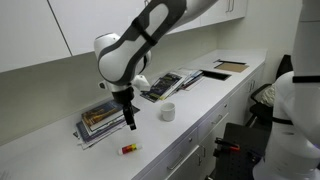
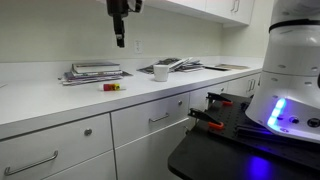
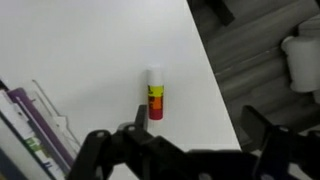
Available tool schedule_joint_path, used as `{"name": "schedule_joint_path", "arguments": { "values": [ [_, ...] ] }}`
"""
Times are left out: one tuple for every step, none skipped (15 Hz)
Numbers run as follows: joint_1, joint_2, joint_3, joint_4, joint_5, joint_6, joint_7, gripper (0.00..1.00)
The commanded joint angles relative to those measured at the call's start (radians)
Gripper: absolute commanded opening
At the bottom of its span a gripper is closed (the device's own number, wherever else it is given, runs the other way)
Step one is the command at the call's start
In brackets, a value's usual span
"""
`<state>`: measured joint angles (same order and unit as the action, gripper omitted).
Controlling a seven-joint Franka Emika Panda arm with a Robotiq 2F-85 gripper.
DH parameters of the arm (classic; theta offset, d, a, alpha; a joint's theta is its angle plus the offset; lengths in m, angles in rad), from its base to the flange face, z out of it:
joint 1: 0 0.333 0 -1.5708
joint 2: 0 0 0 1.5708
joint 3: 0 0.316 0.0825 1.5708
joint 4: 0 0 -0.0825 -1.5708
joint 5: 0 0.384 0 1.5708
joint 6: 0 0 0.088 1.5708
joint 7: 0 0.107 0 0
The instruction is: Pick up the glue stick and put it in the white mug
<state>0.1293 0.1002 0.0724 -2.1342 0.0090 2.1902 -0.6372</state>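
I will next move my gripper far down, onto the red end of the glue stick (image 1: 131,149).
The glue stick (image 1: 131,149) lies on the white counter near its front edge, red at one end and pale at the other. It also shows in an exterior view (image 2: 112,87) and in the wrist view (image 3: 155,94), straight below the camera. The white mug (image 1: 167,112) stands upright further along the counter; it also shows in an exterior view (image 2: 160,72). My gripper (image 1: 130,124) hangs high above the counter, above the glue stick, apart from it. In the wrist view its fingers (image 3: 195,128) are spread wide and hold nothing.
A stack of books and magazines (image 1: 102,118) lies behind the glue stick. More flat magazines (image 1: 172,84) lie beyond the mug. The counter's front edge (image 3: 215,75) runs just beside the glue stick. A white machine (image 2: 290,70) stands on the floor side.
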Motion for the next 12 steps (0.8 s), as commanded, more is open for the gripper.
{"name": "schedule_joint_path", "arguments": {
  "values": [
    [-0.022,0.157,0.034,0.137,-0.058,-0.025,-0.127,1.00],
    [-0.026,0.197,0.041,0.168,-0.077,-0.034,-0.135,1.00],
    [-0.024,0.233,0.043,0.188,-0.111,-0.023,-0.122,1.00],
    [-0.019,0.270,0.042,0.207,-0.146,-0.006,-0.094,1.00],
    [-0.018,0.302,0.043,0.229,-0.159,0.001,-0.068,1.00],
    [-0.016,0.331,0.045,0.246,-0.164,0.012,-0.040,1.00],
    [-0.015,0.354,0.048,0.258,-0.167,0.024,-0.017,1.00],
    [-0.013,0.375,0.053,0.267,-0.172,0.036,0.005,1.00],
    [-0.012,0.391,0.058,0.275,-0.177,0.046,0.027,1.00],
    [-0.009,0.406,0.061,0.279,-0.183,0.057,0.051,0.98],
    [-0.005,0.419,0.061,0.285,-0.193,0.064,0.077,0.94],
    [-0.001,0.432,0.060,0.293,-0.198,0.063,0.099,0.92]
  ]
}}
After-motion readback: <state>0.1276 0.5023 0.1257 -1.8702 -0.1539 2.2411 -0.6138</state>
